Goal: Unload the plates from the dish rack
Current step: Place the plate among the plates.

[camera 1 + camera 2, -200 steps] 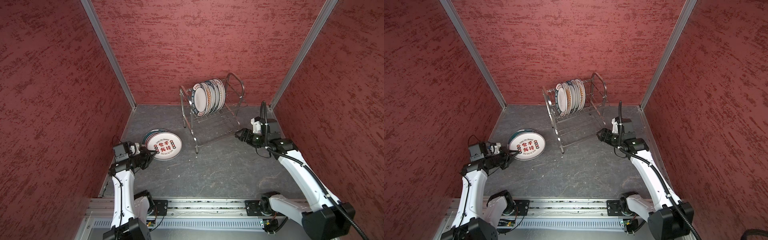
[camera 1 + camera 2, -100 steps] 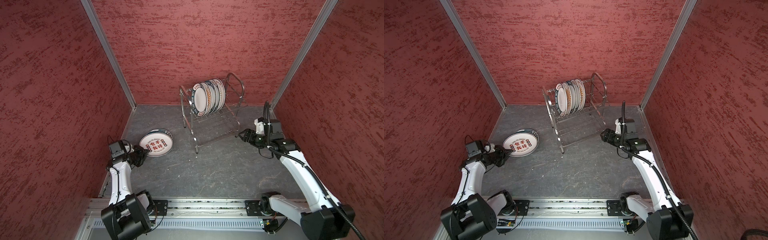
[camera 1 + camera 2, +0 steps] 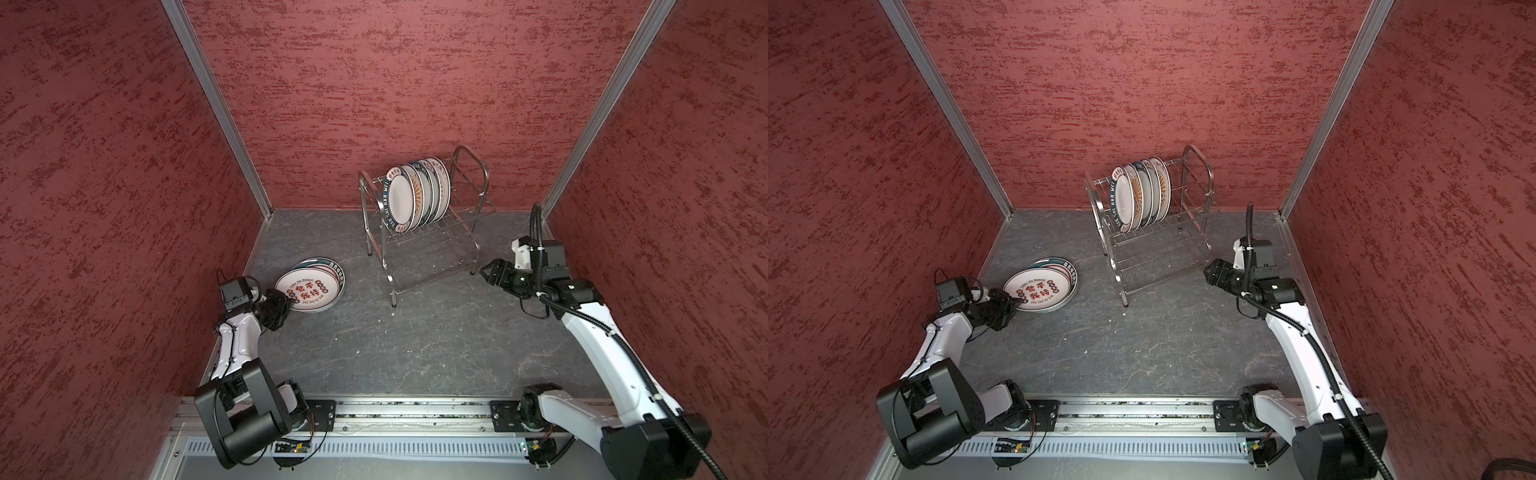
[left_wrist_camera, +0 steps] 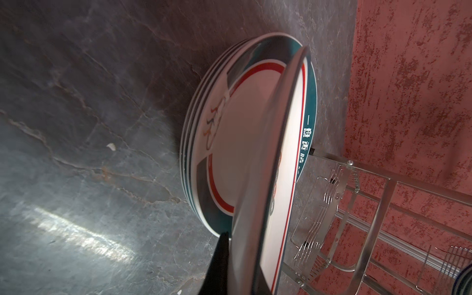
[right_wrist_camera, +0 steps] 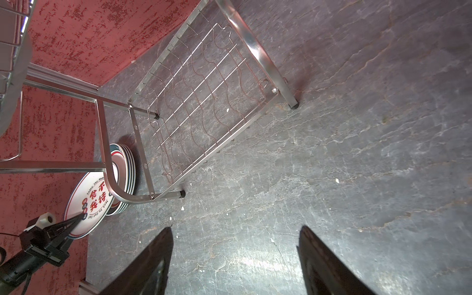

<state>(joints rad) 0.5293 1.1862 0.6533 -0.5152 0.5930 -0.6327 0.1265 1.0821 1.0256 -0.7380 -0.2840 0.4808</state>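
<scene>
I will next lower my left gripper toward the rack, as the stack of plates lies below it that way. My left gripper will lay the slanted plate flatter before it releases the plate's rim.
The dish rack stands at the back with several plates upright in its upper tier; its lower tier is bare. At the left, a stack of plates lies on the floor. My left gripper is shut on the rim of a plate with red-black characters, held tilted over that stack. My right gripper is open and holds nothing, beside the rack's right front leg.
Red textured walls close in the left, back and right sides of the grey stone floor. The stack sits close to the left wall. Small white crumbs dot the floor. A metal rail runs along the front edge.
My left arm has folded back and drawn the held plate a little leftward over the stack. The right gripper has backed slightly away from the rack, still open.
</scene>
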